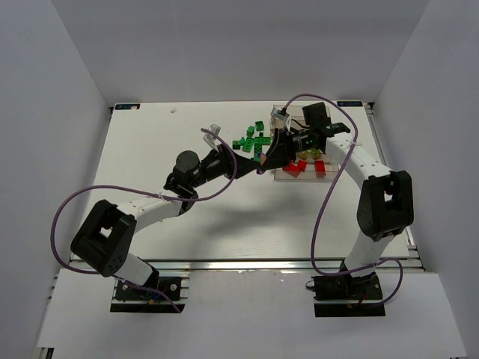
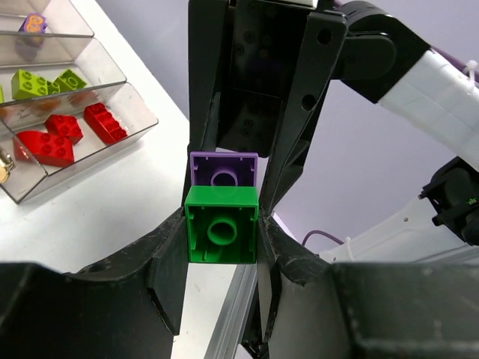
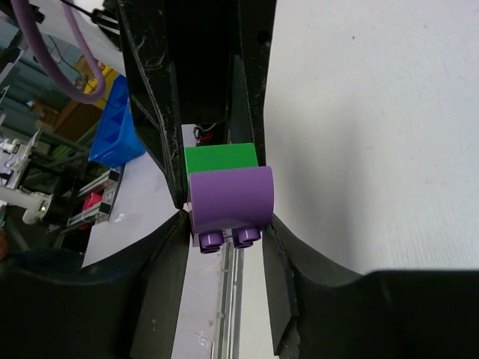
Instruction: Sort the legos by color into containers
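My right gripper will next pull off the green brick and outward, and tilt down over the container with the purple lego [image 1: 297,129] to let go, because its brick is purple.
Above the table, beside the containers [image 1: 278,176], my two grippers meet tip to tip. My left gripper [image 2: 222,250] is shut on a green brick [image 2: 222,224], seen from its hollow underside. A purple brick [image 2: 223,167] is stuck to it. My right gripper [image 3: 224,224] is shut on that purple brick [image 3: 228,198], its fingers pressed on both sides, with the green brick [image 3: 221,158] just behind. From above, the purple brick shows between the tips of the left gripper [image 1: 258,160] and the right gripper [image 1: 269,154]. Loose green legos [image 1: 251,142] lie on the table behind them.
The clear containers [image 2: 127,123] hold red legos [image 2: 56,138] in the nearest bin, yellow-green ones [image 2: 45,82] in the one beyond, and a purple one [image 2: 34,24] further on. Purple cables loop from both arms. White walls enclose the table.
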`<state>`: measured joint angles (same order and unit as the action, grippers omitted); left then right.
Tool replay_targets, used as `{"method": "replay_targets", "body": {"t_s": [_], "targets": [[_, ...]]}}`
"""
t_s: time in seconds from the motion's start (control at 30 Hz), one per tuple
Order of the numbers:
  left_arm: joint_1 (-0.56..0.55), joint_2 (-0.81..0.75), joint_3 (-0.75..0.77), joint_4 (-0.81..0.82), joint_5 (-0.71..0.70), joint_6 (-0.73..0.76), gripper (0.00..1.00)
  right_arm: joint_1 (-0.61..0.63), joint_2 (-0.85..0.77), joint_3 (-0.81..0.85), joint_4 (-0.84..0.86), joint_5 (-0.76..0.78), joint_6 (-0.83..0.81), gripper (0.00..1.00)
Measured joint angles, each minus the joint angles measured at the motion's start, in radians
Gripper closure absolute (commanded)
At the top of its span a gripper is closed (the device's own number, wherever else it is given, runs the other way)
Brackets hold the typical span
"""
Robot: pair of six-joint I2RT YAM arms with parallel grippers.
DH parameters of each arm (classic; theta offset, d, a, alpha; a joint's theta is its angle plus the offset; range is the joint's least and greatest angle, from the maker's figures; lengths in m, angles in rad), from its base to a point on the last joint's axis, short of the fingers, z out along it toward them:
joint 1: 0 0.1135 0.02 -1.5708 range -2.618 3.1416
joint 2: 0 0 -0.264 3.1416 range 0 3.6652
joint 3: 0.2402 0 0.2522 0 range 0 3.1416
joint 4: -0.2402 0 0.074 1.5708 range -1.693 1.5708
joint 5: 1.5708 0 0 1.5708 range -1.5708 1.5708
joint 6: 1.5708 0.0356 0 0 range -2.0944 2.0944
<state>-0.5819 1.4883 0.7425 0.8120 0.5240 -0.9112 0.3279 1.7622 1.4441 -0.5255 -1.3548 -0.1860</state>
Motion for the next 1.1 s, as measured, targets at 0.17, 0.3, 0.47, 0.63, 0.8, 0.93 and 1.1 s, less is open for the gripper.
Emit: {"method": "replay_targets", "body": {"t_s": [0.17, 0.3, 0.47, 0.63, 0.8, 0.93, 1.1], "targets": [[-0.001, 0.000, -0.001, 0.026, 0.012, 0.001, 1.00, -0.003, 0.000, 0.006, -0.011, -0.035, -0.022, 0.75], [-0.001, 0.000, -0.001, 0.038, 0.018, 0.002, 1.00, -0.004, 0.000, 0.019, -0.042, -0.043, -0.055, 0.97], [0.005, -0.019, -0.002, 0.039, 0.019, 0.005, 1.00, -0.009, 0.000, 0.045, -0.104, -0.058, -0.112, 1.00], [0.045, -0.083, -0.031, 0.005, 0.026, 0.005, 1.00, -0.033, -0.002, 0.055, -0.130, -0.058, -0.180, 1.00], [0.097, -0.173, -0.041, -0.062, 0.026, 0.025, 1.00, -0.095, -0.021, 0.034, -0.106, 0.038, -0.187, 1.00], [0.101, -0.223, -0.043, -0.132, 0.014, 0.050, 1.00, -0.133, -0.034, 0.019, -0.005, 0.336, -0.119, 1.00], [0.101, -0.296, -0.095, -0.192, -0.016, 0.058, 1.00, -0.172, -0.007, 0.033, 0.147, 0.779, -0.019, 1.00]]}}
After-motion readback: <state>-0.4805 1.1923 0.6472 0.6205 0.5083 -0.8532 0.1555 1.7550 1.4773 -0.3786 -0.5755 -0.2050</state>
